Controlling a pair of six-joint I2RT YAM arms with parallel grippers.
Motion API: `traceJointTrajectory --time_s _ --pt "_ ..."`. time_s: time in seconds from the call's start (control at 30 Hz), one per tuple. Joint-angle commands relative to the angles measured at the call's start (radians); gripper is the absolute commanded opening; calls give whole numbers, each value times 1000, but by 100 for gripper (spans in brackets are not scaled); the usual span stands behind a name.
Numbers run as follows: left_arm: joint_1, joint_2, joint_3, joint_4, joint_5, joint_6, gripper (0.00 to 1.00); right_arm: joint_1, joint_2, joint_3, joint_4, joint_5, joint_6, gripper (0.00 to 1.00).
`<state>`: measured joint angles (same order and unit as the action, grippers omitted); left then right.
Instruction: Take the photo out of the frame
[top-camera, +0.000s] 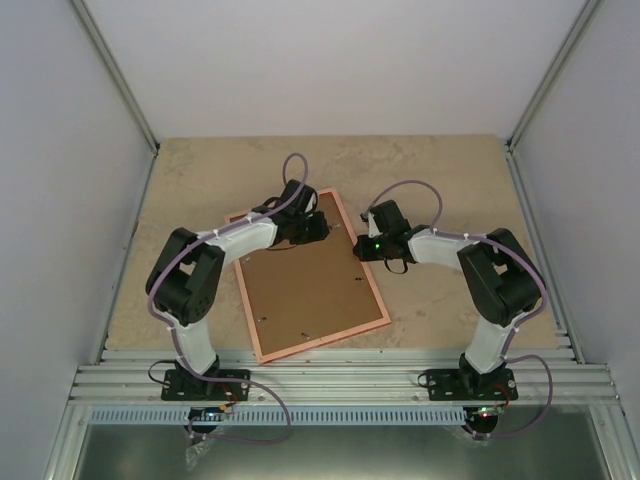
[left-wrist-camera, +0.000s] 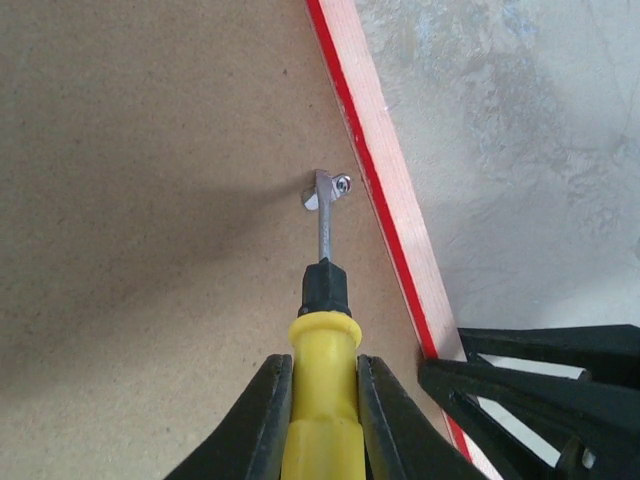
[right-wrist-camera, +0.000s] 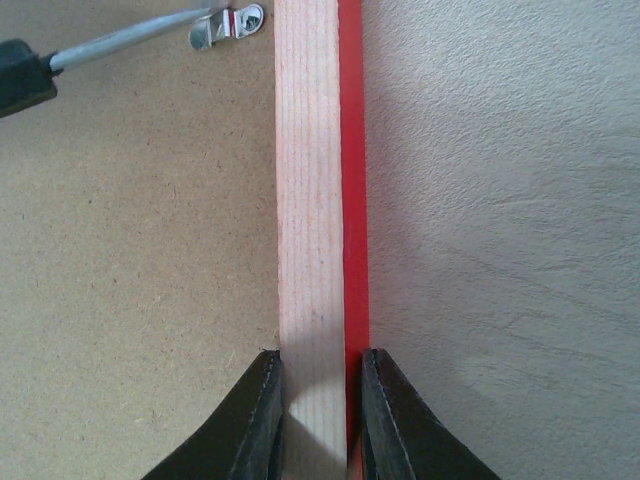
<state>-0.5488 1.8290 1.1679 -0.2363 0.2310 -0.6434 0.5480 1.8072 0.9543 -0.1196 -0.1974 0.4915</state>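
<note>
The rim in my right gripper gets pulled to the right in the top view next and then released, as that side of the gripper has open tabletop.
The frame (top-camera: 368, 282) lies face down on the table, its brown backing board (top-camera: 305, 290) up inside a pinkish rim. The photo is hidden under the board. My left gripper (left-wrist-camera: 322, 362) is shut on the yellow handle of a screwdriver (left-wrist-camera: 322, 410). The screwdriver's tip touches a small metal clip (left-wrist-camera: 328, 188) on the board, close to the frame's right rim (left-wrist-camera: 372, 150). My right gripper (right-wrist-camera: 320, 360) is shut across that wooden rim (right-wrist-camera: 310, 200), one finger on the board side, the other on the red outer edge (right-wrist-camera: 352, 150). The clip (right-wrist-camera: 228, 25) shows at the top of the right wrist view.
More small clips (top-camera: 262, 320) dot the backing board near its other edges. The beige table (top-camera: 440, 180) is walled on three sides, and a ribbed metal rail (top-camera: 340, 375) runs along its near edge. In the left wrist view the right gripper's fingers (left-wrist-camera: 540, 385) sit close beside the screwdriver.
</note>
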Motion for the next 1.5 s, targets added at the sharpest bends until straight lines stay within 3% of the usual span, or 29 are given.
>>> traceJointTrajectory --time_s 0.0,0.5,1.13,1.33,1.47 --pt "-3 -48 -31 -29 10 15 0 3 -11 -15 -38 -41 15 16" --pt "-1 -138 -37 -50 -45 22 0 -19 -40 -28 -49 0 40 12" --pt "45 -387 -160 -124 -128 35 0 -221 -259 -239 -48 103 177 13" --pt "47 -411 -168 -131 -131 37 0 -292 -352 -335 -90 143 216 15" --pt "47 -415 -163 -132 -121 43 0 -306 -406 -369 -103 122 188 25"
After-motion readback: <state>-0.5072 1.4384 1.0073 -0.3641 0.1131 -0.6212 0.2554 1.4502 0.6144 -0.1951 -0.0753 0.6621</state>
